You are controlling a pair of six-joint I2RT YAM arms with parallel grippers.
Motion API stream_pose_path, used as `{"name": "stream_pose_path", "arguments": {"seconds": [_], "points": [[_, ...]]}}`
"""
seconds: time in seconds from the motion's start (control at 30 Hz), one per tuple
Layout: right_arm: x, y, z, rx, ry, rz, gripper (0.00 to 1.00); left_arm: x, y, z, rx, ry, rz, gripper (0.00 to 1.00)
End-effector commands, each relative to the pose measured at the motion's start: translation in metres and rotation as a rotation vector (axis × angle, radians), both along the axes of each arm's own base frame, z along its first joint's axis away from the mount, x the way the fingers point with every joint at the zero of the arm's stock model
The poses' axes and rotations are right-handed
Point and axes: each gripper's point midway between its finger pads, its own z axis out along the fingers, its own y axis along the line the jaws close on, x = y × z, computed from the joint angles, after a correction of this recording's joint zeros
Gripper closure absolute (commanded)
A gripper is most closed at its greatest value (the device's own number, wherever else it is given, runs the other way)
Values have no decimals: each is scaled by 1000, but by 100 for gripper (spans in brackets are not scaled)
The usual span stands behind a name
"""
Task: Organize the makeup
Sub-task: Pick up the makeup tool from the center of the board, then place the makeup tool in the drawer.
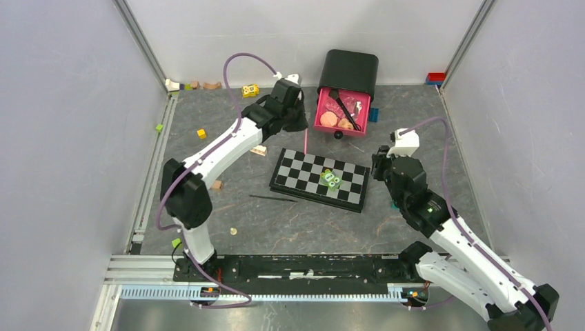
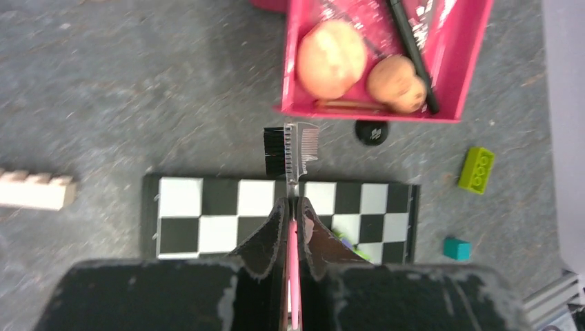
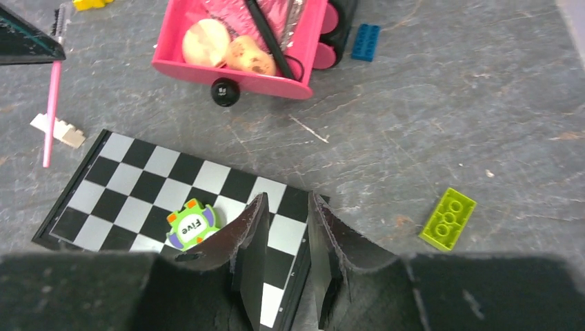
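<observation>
The left gripper moves to the right in the top view next, then down over the pink tray's black brush (image 1: 340,103) (image 2: 403,27), because the tray already holds makeup tools.
My left gripper (image 2: 292,201) is shut on the pink handle of a small brow comb-and-brush (image 2: 293,148), whose head points at the pink tray (image 2: 372,112). In the top view the comb's pink handle (image 1: 305,141) hangs below that gripper (image 1: 302,124), just left of the tray (image 1: 319,114). The tray holds two round peach puffs (image 2: 331,58) (image 2: 397,81) and a black long-handled brush (image 2: 412,48). A small round black knob is fixed to its front. A thin dark pencil (image 1: 274,198) lies on the table. My right gripper (image 3: 286,207) is open and empty over the chequered board's right edge.
The chequered board (image 1: 303,172) carries a green toy (image 1: 331,179). A black box (image 1: 350,69) stands behind the tray. Loose blocks lie around: a lime brick (image 3: 448,218), a blue brick (image 3: 365,41), a teal block (image 2: 457,248), a cream brick (image 2: 34,191).
</observation>
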Motion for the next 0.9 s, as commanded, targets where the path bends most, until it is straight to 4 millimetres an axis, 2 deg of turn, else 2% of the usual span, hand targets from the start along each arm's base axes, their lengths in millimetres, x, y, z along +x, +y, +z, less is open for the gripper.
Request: {"name": "stream_pose_path", "arguments": {"seconds": [0.0,0.13,0.43,0.47,0.6,0.73,0.87], "points": [[-6,-26,4,-29,-28,-106,66,20,-47,31,-119,-55,-81,98],[-12,-39,8,-18,-40,-164,66,37,-69,29,-197,-20,-28,98],[-23,-52,6,25,-52,-212,67,70,-113,34,-426,48,97,98],[-24,-53,6,26,-52,-215,67,71,-117,29,-434,66,107,98],[-27,-56,6,26,-53,-227,67,80,-124,25,-461,96,176,98],[-29,-59,7,30,-59,-237,67,89,-117,10,-482,134,309,98],[-30,-60,6,35,-58,-238,67,97,-116,5,-510,143,381,98]]}}
